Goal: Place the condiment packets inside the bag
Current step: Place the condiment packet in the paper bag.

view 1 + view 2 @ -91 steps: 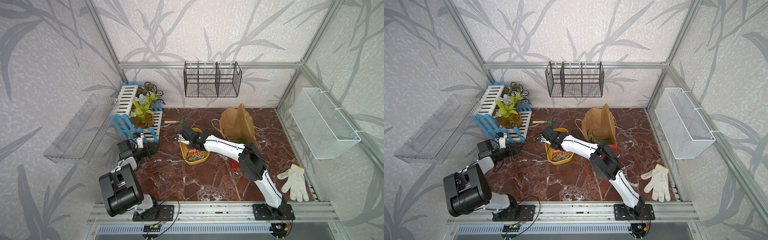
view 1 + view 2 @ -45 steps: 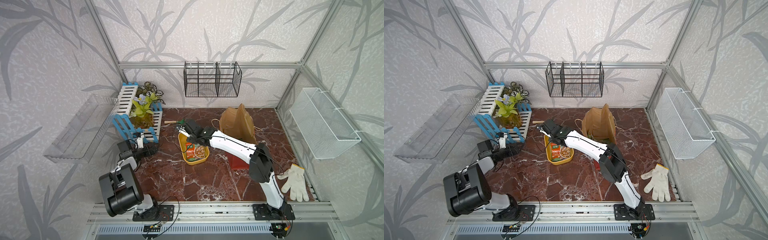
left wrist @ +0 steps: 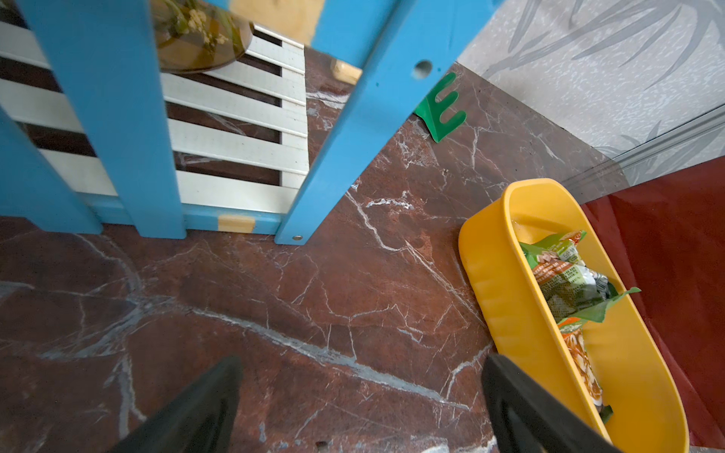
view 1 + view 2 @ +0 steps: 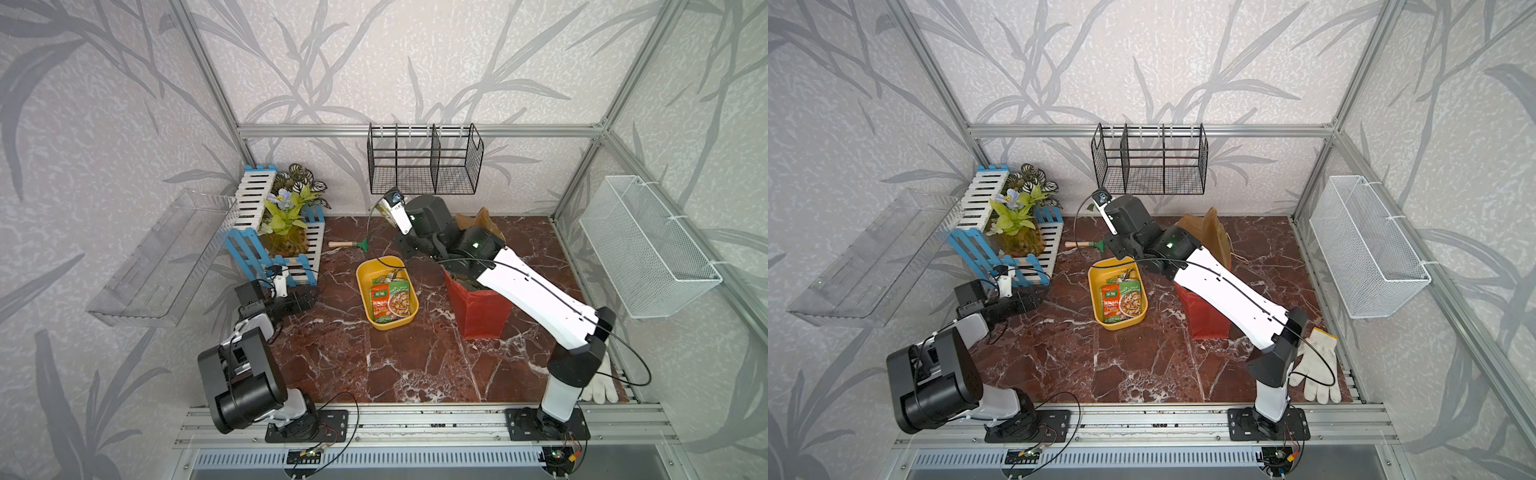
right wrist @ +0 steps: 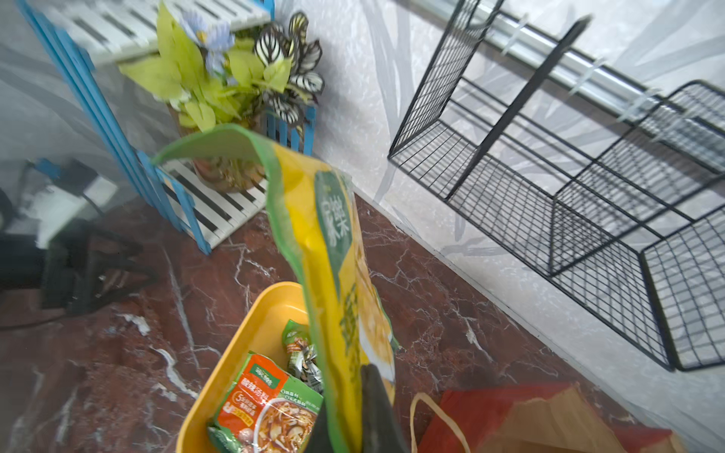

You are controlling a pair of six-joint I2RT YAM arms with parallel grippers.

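Note:
My right gripper will next swing away from the yellow tray [image 4: 362, 286] and over the brown inside of the red bag to let go of the packet, because the packet is still outside the bag.
My right gripper [image 5: 345, 408] is shut on the lower edge of a yellow and green condiment packet [image 5: 329, 235], which stands upright above the far end of the yellow tray [image 5: 251, 333]. More condiment packets [image 4: 390, 297] lie in that tray [image 4: 362, 286], an orange-red and green one [image 5: 266, 408] on top. Just right of the tray stands the red bag [image 4: 482, 311], its brown inside and tan handle [image 5: 439, 415] beside my fingers. In both top views the right arm [image 4: 519, 286] crosses over the bag. The left gripper [image 3: 361, 392] is open and empty, low by the blue stand.
A blue and white slatted stand with a potted plant [image 4: 282, 224] fills the back left. A small green rake [image 4: 349, 244] lies behind the tray. A black wire basket [image 4: 424, 166] hangs on the back wall and a white mesh basket [image 4: 648, 249] on the right. A white glove [image 4: 1316, 365] lies front right.
My right gripper has risen out of the tray with the yellow and green packet and moved back and to the right, toward the bag. The left arm has stayed still.

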